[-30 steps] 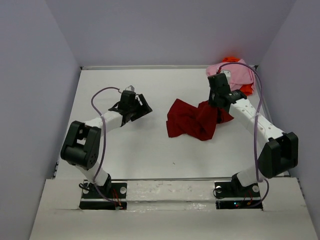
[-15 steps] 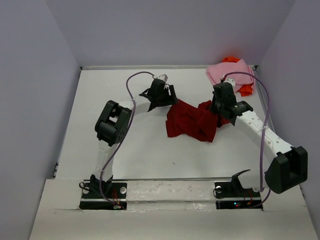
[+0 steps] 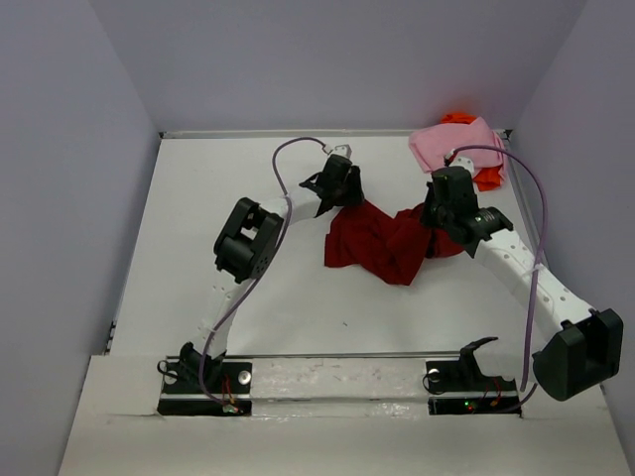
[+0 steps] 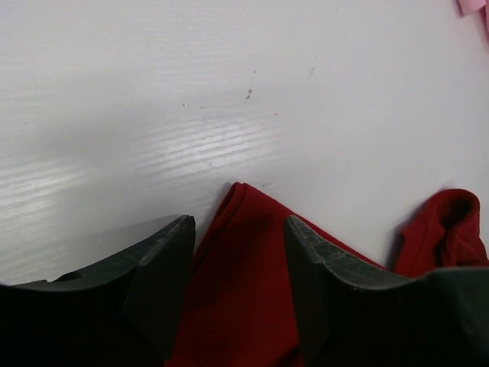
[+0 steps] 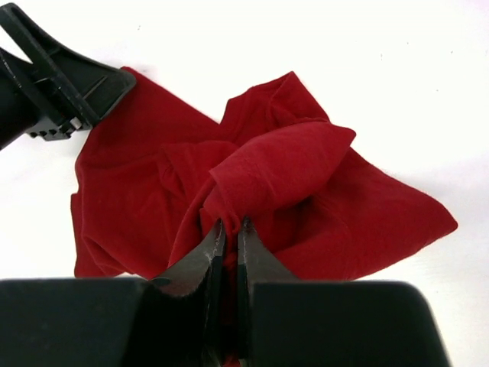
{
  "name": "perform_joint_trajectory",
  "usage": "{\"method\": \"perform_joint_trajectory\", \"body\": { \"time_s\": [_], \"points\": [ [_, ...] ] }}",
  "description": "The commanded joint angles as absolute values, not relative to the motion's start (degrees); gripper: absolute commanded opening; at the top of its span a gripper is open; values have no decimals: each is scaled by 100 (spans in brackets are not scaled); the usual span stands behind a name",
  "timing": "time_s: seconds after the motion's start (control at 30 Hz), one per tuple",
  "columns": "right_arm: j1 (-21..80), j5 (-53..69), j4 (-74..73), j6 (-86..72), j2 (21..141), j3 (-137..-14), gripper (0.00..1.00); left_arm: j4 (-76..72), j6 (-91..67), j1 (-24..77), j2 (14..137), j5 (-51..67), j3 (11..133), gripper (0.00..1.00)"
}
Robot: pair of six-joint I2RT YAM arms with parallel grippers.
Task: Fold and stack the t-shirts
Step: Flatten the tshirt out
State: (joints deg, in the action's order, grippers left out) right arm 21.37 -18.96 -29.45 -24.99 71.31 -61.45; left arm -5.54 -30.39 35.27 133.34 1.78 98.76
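The bare tabletop between both grippers is to the left of my right gripper in the top view. My right gripper needs to carry the bunched fold of the dark red t-shirt toward it next and release the fold.
The dark red t-shirt (image 3: 382,241) lies crumpled in the middle of the white table. My right gripper (image 5: 229,228) is shut on a bunched fold of the dark red t-shirt (image 5: 275,172) near its right side. My left gripper (image 4: 238,229) is open, its fingers straddling the shirt's far left corner (image 4: 244,252) just above the table. In the top view the left gripper (image 3: 342,198) is at the shirt's upper left and the right gripper (image 3: 437,226) at its upper right. The light pink t-shirt (image 3: 458,145) lies on the bright orange one (image 3: 488,177) at the back right corner.
The white table (image 3: 228,198) is enclosed by grey walls on three sides. The left arm's purple cable (image 3: 288,159) arcs above the table. The left gripper's black body (image 5: 53,73) shows in the right wrist view at the top left.
My left arm has swung from the left of the table across to the red shirt's far left corner. My right gripper has moved a little to the front, holding the shirt.
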Motion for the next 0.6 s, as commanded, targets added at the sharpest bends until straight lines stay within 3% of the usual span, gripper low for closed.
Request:
{"method": "perform_joint_trajectory", "body": {
  "time_s": [0.0,0.13,0.3,0.5,0.57],
  "points": [
    [2118,-1793,-2654,-2575,6917,-6135,0,-62,-2909,3568,13613,-176,10203,61],
    [2118,-1784,-2663,-2566,6978,-6179,0,158,-2769,3577,13720,-114,10415,40],
    [2118,-1881,-2654,-2505,7119,-6310,0,369,-2672,3586,13895,-26,10748,27],
    [2118,-1934,-2654,-2496,7242,-6372,0,439,-2549,3586,13922,52,10819,3],
    [2118,-1925,-2663,-2505,7268,-6398,0,466,-2505,3586,13922,167,10819,1]
  ]
}}
